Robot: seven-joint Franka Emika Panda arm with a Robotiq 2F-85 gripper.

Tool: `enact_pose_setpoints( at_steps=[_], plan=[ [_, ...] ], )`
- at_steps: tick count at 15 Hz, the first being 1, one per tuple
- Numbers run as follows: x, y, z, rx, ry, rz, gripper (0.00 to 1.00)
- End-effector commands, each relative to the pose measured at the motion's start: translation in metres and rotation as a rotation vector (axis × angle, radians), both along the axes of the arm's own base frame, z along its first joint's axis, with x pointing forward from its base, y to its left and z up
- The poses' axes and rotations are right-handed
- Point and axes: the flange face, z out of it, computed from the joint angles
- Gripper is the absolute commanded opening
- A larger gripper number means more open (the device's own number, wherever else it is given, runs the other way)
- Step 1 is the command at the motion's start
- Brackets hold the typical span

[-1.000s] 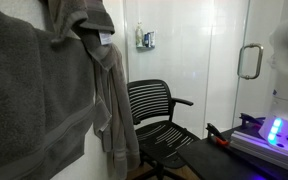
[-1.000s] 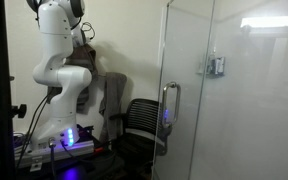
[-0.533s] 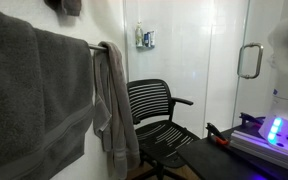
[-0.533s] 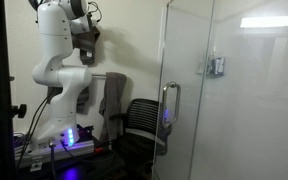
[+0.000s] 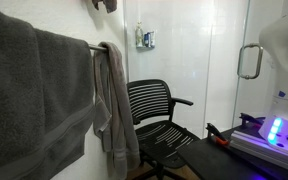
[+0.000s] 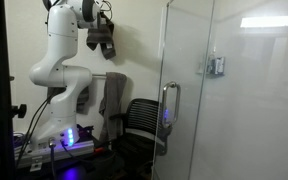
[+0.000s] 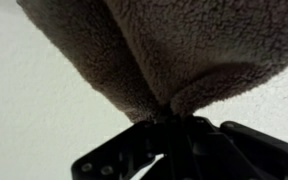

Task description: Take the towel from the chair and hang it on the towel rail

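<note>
The gripper moves down next until the taupe towel drapes over the towel rail by the paler grey towel (image 5: 97, 47), then releases. The towel rail lies below the gripper.
My gripper (image 6: 97, 12) is high up near the wall and shut on the taupe towel (image 7: 164, 40), which bunches at the jaws (image 7: 166, 122) in the wrist view. In an exterior view only a scrap of the towel (image 5: 105, 5) shows at the top edge, above the towel rail (image 5: 95, 47). The rail is a thin bar on the wall. The black chair (image 5: 160, 115) stands below with a bare seat; it also shows in the other exterior view (image 6: 144, 120).
A large charcoal towel (image 5: 34, 100) and a paler grey narrow towel (image 5: 112, 105) hang on the rail. A glass door with a looped chrome handle (image 5: 249, 61) stands beside the chair. The robot base with a blue light (image 5: 274, 130) is at the lower right.
My gripper has lifted the taupe towel from in front of the rail up and away. The towel now shows only at the top edge of an exterior view.
</note>
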Motion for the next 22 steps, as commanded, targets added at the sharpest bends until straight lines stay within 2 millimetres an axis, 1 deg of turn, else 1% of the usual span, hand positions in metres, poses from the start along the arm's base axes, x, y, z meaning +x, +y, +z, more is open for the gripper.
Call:
enact_pose_setpoints(
  at_steps=[1, 4, 5, 6, 9, 13, 14, 15, 16, 17, 18, 19, 20, 21, 22],
  plan=[
    [0.016, 0.008, -0.047, 0.037, 0.201, 0.06, 0.02],
    [0.03, 0.015, -0.1, 0.038, 0.393, 0.093, 0.02],
    [0.036, 0.017, -0.127, 0.017, 0.453, 0.086, 0.02],
    [0.043, 0.019, -0.149, -0.012, 0.475, 0.07, 0.02],
    [0.054, 0.019, -0.22, -0.156, 0.512, 0.039, 0.02],
    [0.069, 0.004, -0.291, -0.264, 0.595, -0.003, 0.02],
    [0.076, -0.001, -0.315, -0.301, 0.619, -0.042, 0.02],
    [0.076, -0.008, -0.345, -0.335, 0.667, -0.067, 0.02],
    [0.08, -0.015, -0.37, -0.388, 0.709, -0.103, 0.02],
    [0.08, -0.022, -0.392, -0.429, 0.743, -0.121, 0.14],
    [0.079, -0.03, -0.416, -0.473, 0.772, -0.149, 0.33],
    [0.076, -0.038, -0.438, -0.521, 0.798, -0.168, 0.38],
    [0.072, -0.043, -0.457, -0.564, 0.826, -0.188, 0.46],
    [0.073, -0.048, -0.469, -0.608, 0.844, -0.217, 0.52],
    [0.075, -0.042, -0.445, -0.527, 0.826, -0.176, 0.6]
  ],
)
